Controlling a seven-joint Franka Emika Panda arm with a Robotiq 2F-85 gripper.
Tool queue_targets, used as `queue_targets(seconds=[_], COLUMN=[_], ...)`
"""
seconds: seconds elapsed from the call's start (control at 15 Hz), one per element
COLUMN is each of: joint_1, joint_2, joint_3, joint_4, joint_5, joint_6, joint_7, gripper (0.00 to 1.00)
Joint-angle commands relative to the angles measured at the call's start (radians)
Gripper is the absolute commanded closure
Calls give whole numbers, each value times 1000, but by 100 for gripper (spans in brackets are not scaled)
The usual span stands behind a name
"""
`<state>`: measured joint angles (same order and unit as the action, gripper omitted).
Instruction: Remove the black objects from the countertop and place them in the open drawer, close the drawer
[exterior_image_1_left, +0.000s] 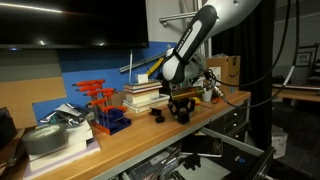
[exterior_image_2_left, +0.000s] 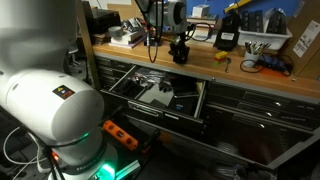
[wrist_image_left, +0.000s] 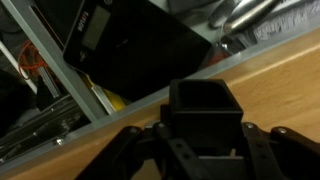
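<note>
I need to carry the squat black object back over the pale bare bottom of the open drawer next, then lower it before my gripper lets it go.
My gripper (exterior_image_1_left: 182, 108) is low over the wooden countertop (exterior_image_1_left: 150, 136) near its front edge, also seen in an exterior view (exterior_image_2_left: 180, 52). In the wrist view a squat black object (wrist_image_left: 205, 108) sits between the fingers (wrist_image_left: 205, 150), which look shut on it. A second small black object (exterior_image_1_left: 157, 114) rests on the countertop just beside the gripper. The wide dark-grey drawer (exterior_image_2_left: 150, 111) stands open below the countertop edge, with tools and a flat black item (wrist_image_left: 130, 50) inside.
A stack of books (exterior_image_1_left: 145, 95) and a red hex-key set in a blue stand (exterior_image_1_left: 102, 108) stand behind the gripper. A cardboard box (exterior_image_1_left: 226, 68), a black-yellow tool (exterior_image_2_left: 228, 32) and a white bin (exterior_image_2_left: 266, 44) lie further along. The robot's white base (exterior_image_2_left: 45, 95) fills the foreground.
</note>
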<state>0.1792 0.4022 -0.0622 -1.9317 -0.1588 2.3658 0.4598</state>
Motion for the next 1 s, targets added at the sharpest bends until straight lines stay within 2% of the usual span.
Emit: queue_targets(seconds=[0.0, 0.27, 0.47, 0.67, 0.93], joint_1=[-4, -19, -26, -26, -6], joint_2=[-166, -292, -333, -325, -264], joint_3=[24, 51, 69, 80, 90], joint_4=[-200, -402, -528, -615, -663], joint_5=[30, 113, 196, 254, 251], joint_6=[-51, 12, 101, 239, 400], joint_7=[6, 49, 111, 200, 338], gripper=[73, 73, 73, 73, 73])
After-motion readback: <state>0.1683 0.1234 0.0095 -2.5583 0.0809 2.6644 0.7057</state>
